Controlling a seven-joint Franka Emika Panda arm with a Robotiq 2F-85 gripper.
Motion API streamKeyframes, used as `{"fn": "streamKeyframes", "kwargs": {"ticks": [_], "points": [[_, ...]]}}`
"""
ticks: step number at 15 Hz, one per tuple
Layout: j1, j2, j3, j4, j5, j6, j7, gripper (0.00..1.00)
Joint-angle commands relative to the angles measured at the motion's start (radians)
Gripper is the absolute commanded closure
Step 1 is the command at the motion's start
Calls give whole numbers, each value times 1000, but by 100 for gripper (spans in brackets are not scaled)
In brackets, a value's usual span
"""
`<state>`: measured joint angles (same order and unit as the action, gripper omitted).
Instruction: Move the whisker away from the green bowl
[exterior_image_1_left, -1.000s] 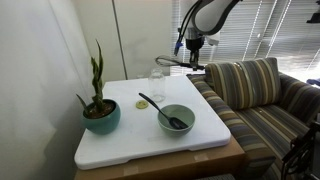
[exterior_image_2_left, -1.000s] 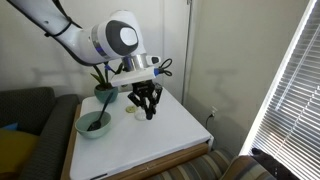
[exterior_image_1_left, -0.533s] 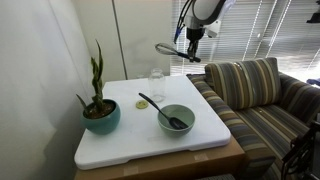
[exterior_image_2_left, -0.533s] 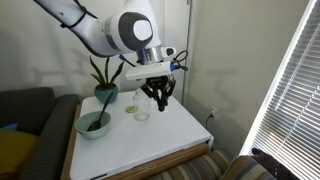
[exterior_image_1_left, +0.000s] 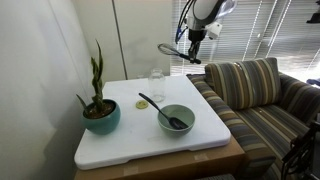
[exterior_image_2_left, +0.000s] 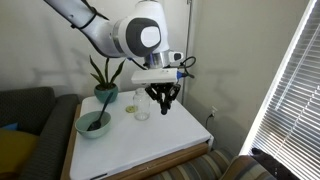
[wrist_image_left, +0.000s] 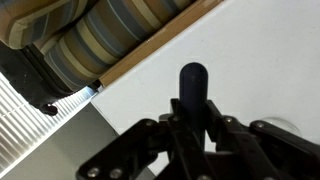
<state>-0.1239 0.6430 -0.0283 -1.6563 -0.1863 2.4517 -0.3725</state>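
Note:
The whisker goes down in my gripper onto the bare end of the white table (exterior_image_1_left: 187, 93) (wrist_image_left: 146, 93) beside the couch next, since that spot lies well apart from the green bowl.
The whisker (exterior_image_1_left: 167, 48) hangs in the air, held by its black handle (wrist_image_left: 193, 82), with its wire head pointing toward the wall. My gripper (exterior_image_1_left: 193, 42) is shut on that handle, high above the far right corner of the white table (exterior_image_1_left: 130, 140). It also shows in an exterior view (exterior_image_2_left: 163, 102). The green bowl (exterior_image_1_left: 177, 120) sits near the table's front, well apart from the whisker, with a black spoon (exterior_image_1_left: 153, 103) resting in it. The bowl also shows in an exterior view (exterior_image_2_left: 93, 124).
A teal pot with a tall plant (exterior_image_1_left: 101, 117) stands at the table's left side. A clear glass (exterior_image_1_left: 157, 77) and a small yellow piece (exterior_image_1_left: 113, 105) lie toward the back. A striped couch (exterior_image_1_left: 260, 100) adjoins the table. Window blinds (exterior_image_2_left: 285, 90) lie beyond.
My gripper has risen slightly with the whisker, still well above the table's far corner. The bowl, spoon and pot have not moved.

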Motion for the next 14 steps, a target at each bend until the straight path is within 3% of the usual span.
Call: {"fn": "streamKeyframes", "kwargs": {"ticks": [1,7,14], "points": [[4,-21,-2,-28,-12,27,9,94],[-13,137,-14,130,-14,-48,-17,94],[-49,395,28,430,31,-187,-71,94]]}}
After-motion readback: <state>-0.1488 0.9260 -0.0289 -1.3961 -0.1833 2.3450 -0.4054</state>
